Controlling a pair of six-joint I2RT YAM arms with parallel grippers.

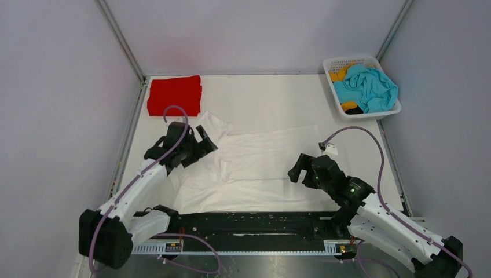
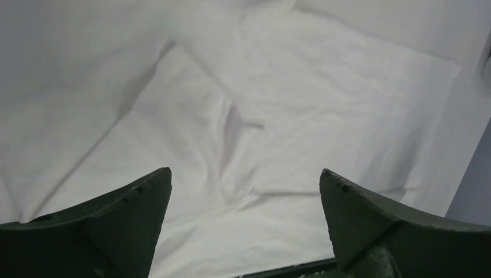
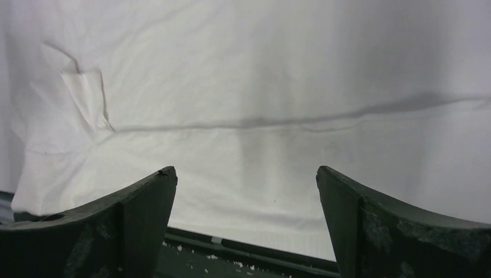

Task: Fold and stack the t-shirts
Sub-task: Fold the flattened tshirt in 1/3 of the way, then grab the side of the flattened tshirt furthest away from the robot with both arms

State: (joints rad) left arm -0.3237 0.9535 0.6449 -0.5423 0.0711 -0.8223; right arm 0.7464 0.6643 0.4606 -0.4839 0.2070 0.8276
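Note:
I should move my left gripper outward next, then down onto the sleeve's far end (image 1: 210,119) near the red t-shirt, as that sleeve reaches past the white shirt's body.
A white t-shirt (image 1: 260,162) lies spread flat across the middle of the table, a sleeve pointing to the back left. It fills the left wrist view (image 2: 301,104) and the right wrist view (image 3: 260,75). A folded red t-shirt (image 1: 174,94) lies at the back left. Teal (image 1: 367,86) and orange-yellow (image 1: 338,74) t-shirts are bunched in the basket. My left gripper (image 1: 205,141) is open and empty above the shirt's left part (image 2: 246,174). My right gripper (image 1: 298,169) is open and empty above its right near part (image 3: 246,171).
A white lattice basket (image 1: 336,98) stands at the back right corner. A black rail (image 1: 255,223) runs along the near table edge between the arm bases. Grey walls close in the table on three sides.

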